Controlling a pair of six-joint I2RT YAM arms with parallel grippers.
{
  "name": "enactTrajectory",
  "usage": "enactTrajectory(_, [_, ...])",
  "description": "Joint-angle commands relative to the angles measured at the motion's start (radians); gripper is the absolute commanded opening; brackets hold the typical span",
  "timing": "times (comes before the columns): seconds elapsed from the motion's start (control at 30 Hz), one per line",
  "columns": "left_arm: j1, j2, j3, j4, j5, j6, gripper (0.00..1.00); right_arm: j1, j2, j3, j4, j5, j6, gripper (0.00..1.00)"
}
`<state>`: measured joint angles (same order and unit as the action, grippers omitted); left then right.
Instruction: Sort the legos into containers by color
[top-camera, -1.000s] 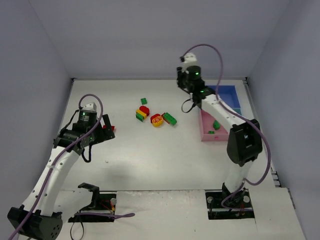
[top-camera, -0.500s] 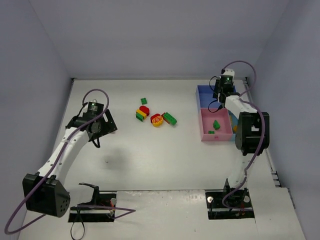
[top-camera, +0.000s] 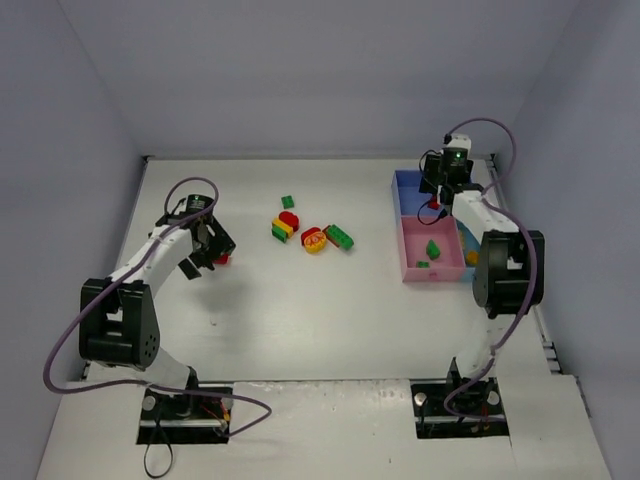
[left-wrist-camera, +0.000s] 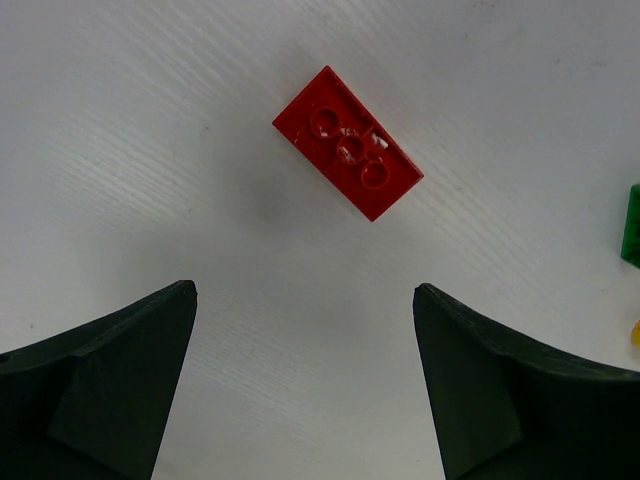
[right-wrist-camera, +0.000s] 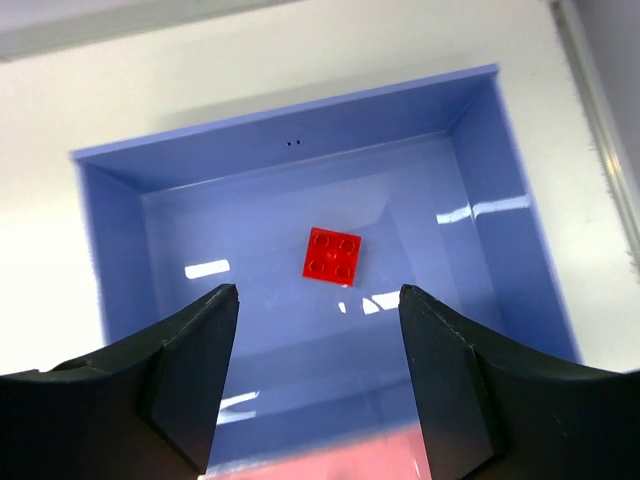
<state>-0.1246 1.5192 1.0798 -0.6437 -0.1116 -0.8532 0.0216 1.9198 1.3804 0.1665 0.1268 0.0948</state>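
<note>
The robot's left gripper needs to go down toward the red lego (top-camera: 222, 260) (left-wrist-camera: 348, 143) next, with its open fingers along the brick's long sides, since the tabletop around the brick is clear.
A red lego (left-wrist-camera: 348, 143) lies flat on the table just ahead of my left gripper (left-wrist-camera: 305, 290), which is open and holds nothing. From above, that gripper (top-camera: 208, 246) hangs beside the same brick (top-camera: 222, 259). My right gripper (right-wrist-camera: 318, 290) is open over the blue container (right-wrist-camera: 110, 230). A square red lego (right-wrist-camera: 332, 256) lies loose on that container's floor, apart from the fingers. The top view shows this gripper (top-camera: 435, 196) at the blue container (top-camera: 405, 182).
Mid-table lies a cluster of legos: a small green one (top-camera: 287, 202), a red one (top-camera: 289, 218), a mixed stack (top-camera: 281, 231), a red-yellow piece (top-camera: 314, 240), a green brick (top-camera: 339, 237). The pink container (top-camera: 410, 272) holds two green legos (top-camera: 433, 248). An orange piece (top-camera: 471, 257) lies right of it.
My right arm swung from the table's middle to the blue container, opened, and the red lego now lies there. My left gripper moved down and across towards the red brick.
</note>
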Motion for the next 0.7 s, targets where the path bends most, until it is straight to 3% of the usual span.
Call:
enactTrajectory(0.0, [0.006, 0.028, 0.08, 0.058, -0.048, -0.09, 0.82, 0.015, -0.159, -0.024, 0.03, -0.003, 0.035, 0.62])
enactTrajectory(0.47, [0.062, 0.262, 0.163, 0.081, -0.122, -0.167, 0.71, 0.213, -0.482, -0.259, 0.022, -0.033, -0.007, 0.62])
enactTrajectory(0.6, [0.071, 0.303, 0.187, 0.11, -0.117, -0.146, 0.55, 0.274, -0.56, -0.311, 0.016, -0.116, -0.03, 0.63])
enactTrajectory(0.63, [0.071, 0.303, 0.187, 0.116, -0.117, -0.145, 0.55, 0.285, -0.57, -0.319, 0.016, -0.151, -0.03, 0.63])
enactTrajectory(0.67, [0.071, 0.305, 0.186, 0.122, -0.112, -0.144, 0.47, 0.296, -0.579, -0.325, 0.015, -0.168, -0.032, 0.63])
